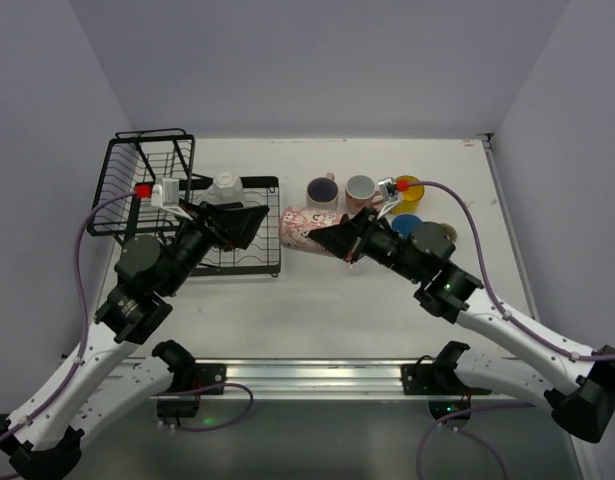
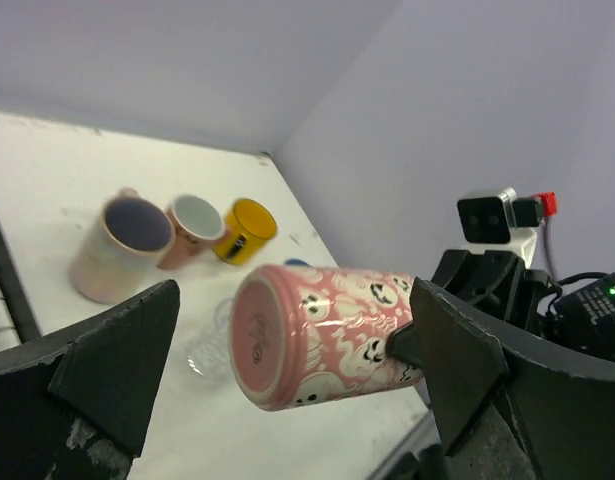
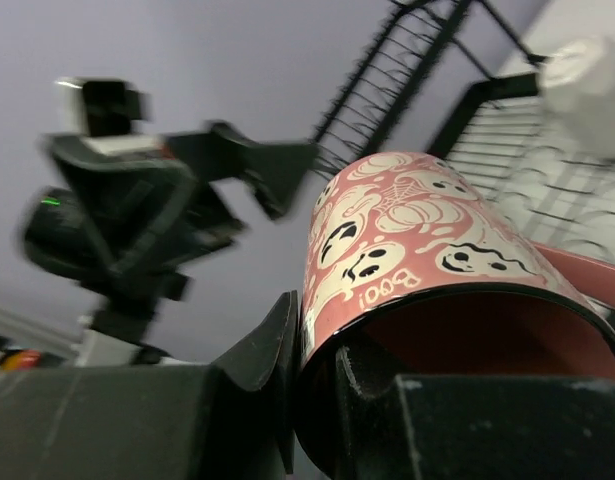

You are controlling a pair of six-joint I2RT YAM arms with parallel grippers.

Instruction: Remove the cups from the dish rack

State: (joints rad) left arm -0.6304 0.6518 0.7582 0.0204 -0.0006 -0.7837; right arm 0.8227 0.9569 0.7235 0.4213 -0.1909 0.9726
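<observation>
The mug hangs sideways, so the robot's right gripper should next tilt downward, move back and lower the mug onto the bare tabletop [image 1: 320,298] beside the rack's near corner, then release it.
A pink ghost-print mug [image 1: 303,228] hangs on its side just right of the black wire dish rack [image 1: 147,185]. My right gripper [image 1: 339,240] is shut on its rim, one finger inside and one outside, as the right wrist view shows [image 3: 322,370]. My left gripper [image 1: 249,222] is open over the rack's tray end; its fingers stand wide, short of the mug's base [image 2: 317,335], with nothing between them. A white cup [image 1: 227,188] sits upside down on the rack tray.
On the table right of the rack stand a beige mug [image 1: 322,190], a pinkish mug [image 1: 361,188], a yellow cup [image 1: 408,188] and a blue cup [image 1: 406,223]. A clear glass [image 2: 209,345] sits below the held mug. Walls close in on three sides.
</observation>
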